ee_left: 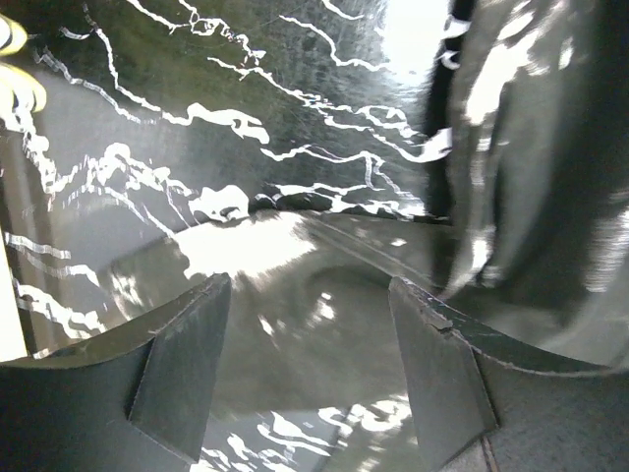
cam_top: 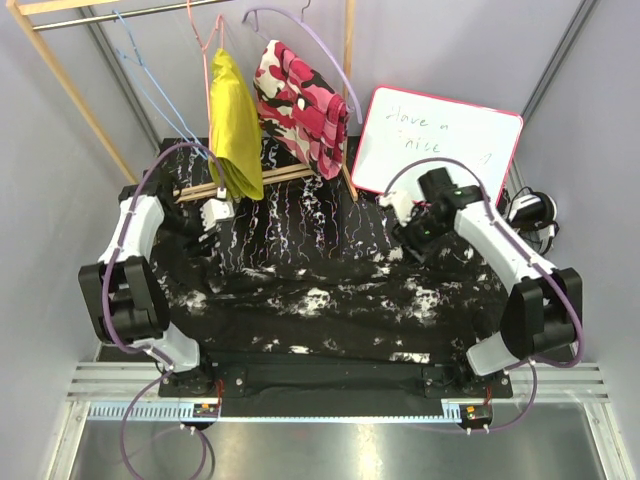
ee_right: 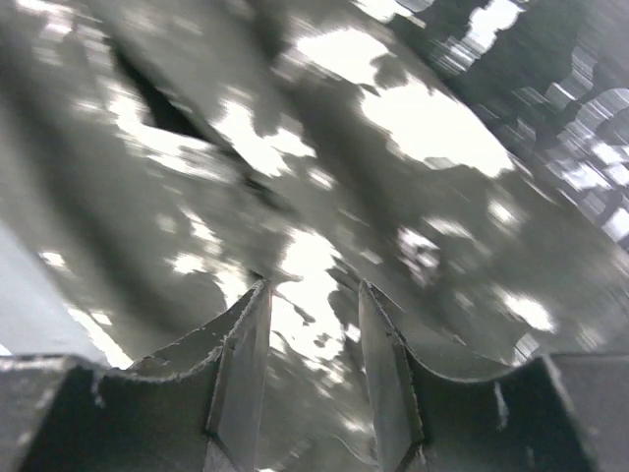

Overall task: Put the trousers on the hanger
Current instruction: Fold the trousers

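Observation:
I will next turn and shift my left gripper toward the left in the wrist view onto the fold's white-blotched edge point(ee_left: 238, 246), since that edge lies off its open fingers' middle.
The trousers point(cam_top: 330, 300), black with white blotches, lie spread across the table from left to right. The light-blue hanger point(cam_top: 158, 90) hangs from the metal rail at the back left, away from both grippers. My left gripper point(cam_top: 215, 213) is at the trousers' back left edge. In the left wrist view it point(ee_left: 310, 285) is partly open, low over a fold of the trousers point(ee_left: 295, 324). My right gripper point(cam_top: 410, 235) is at the back right of the trousers. In the right wrist view it point(ee_right: 314, 287) has its jaws narrowly apart over blotched fabric point(ee_right: 413, 118), blurred.
A pink hanger point(cam_top: 205, 50) carries a yellow garment point(cam_top: 235, 125). A lilac hanger point(cam_top: 320, 45) carries a pink camouflage garment point(cam_top: 300, 105). A whiteboard point(cam_top: 435, 145) leans at the back right. Wooden rack legs point(cam_top: 250, 180) stand on the table point(cam_top: 300, 215) behind the trousers.

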Controlling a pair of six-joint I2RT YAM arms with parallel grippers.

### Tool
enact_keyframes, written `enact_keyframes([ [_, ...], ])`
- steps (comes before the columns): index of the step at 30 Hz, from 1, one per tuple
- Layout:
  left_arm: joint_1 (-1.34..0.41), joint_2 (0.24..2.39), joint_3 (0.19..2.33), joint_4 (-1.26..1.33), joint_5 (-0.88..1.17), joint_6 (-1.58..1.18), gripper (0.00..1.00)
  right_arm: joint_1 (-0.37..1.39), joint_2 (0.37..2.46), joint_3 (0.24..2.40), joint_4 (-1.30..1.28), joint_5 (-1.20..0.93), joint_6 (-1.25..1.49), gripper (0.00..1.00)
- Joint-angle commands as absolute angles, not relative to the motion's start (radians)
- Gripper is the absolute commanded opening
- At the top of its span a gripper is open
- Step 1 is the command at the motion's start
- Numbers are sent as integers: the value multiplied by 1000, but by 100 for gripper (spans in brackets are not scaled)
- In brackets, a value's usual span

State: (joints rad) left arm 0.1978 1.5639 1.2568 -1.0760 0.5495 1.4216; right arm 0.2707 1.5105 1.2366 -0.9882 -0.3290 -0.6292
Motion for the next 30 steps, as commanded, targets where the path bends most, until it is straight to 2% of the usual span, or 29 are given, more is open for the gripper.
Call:
enact_keyframes([
  [1,201,1652,1350,-1088,562,1574,70,380,1554,1282,-974,-420,-522,48],
  [5,176,1697,1339,-1080,457,1780,66,471,1608,1284,-953,-439,-503,51],
  [7,161,1721,1330,-1075,395,1874,66,511,1637,1284,-945,-445,-500,57],
  [10,155,1759,1341,-1062,393,1920,68,555,1670,1295,-916,-437,-468,64],
  [16,124,1824,1345,-1011,350,1983,71,630,1742,1353,-891,-411,-425,69],
  [21,92,1859,1318,-963,314,1976,69,672,1808,1376,-873,-359,-426,70],
  [28,86,1879,1267,-914,273,1956,55,701,1856,1387,-810,-239,-393,69],
  [29,86,1873,1255,-893,270,1953,42,700,1856,1394,-808,-233,-387,68],
  [30,83,1870,1244,-885,264,1953,35,699,1852,1397,-808,-232,-384,65],
])
